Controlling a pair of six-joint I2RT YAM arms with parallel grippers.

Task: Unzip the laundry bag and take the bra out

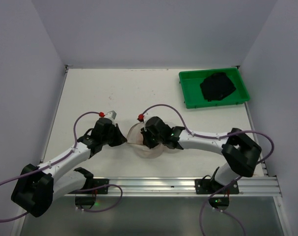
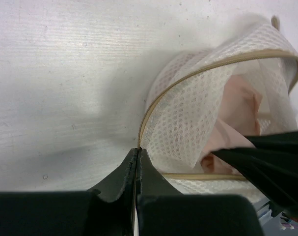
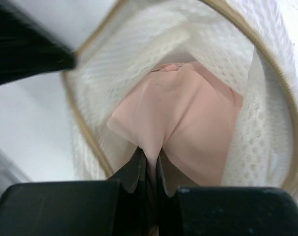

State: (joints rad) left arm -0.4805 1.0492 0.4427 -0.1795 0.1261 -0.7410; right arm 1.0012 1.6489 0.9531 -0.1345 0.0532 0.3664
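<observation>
I need to lift my right gripper from the bag point(image 1: 139, 140) next, swing it outward and lower the bra. I should then let go of the bra beside the dark garment, where the bottom of the green tray is bare.
The cream-white mesh laundry bag point(image 1: 139, 140) lies at the table's middle front, its tan zipper open and its mouth gaping. It takes up the right part of the left wrist view point(image 2: 203, 113) and fills the right wrist view point(image 3: 227, 64). A pale pink bra point(image 3: 188, 118) sits inside and also shows in the left wrist view point(image 2: 239, 113). My left gripper point(image 2: 138, 150) is shut on the bag's zipper edge at its left side. My right gripper point(image 3: 149, 155) reaches into the opening and is shut on a fold of the bra.
A green tray point(image 1: 188, 101) holding a dark garment point(image 1: 217, 86) stands at the back right. White walls close in three sides. A metal rail point(image 1: 188, 184) runs along the table's near edge.
</observation>
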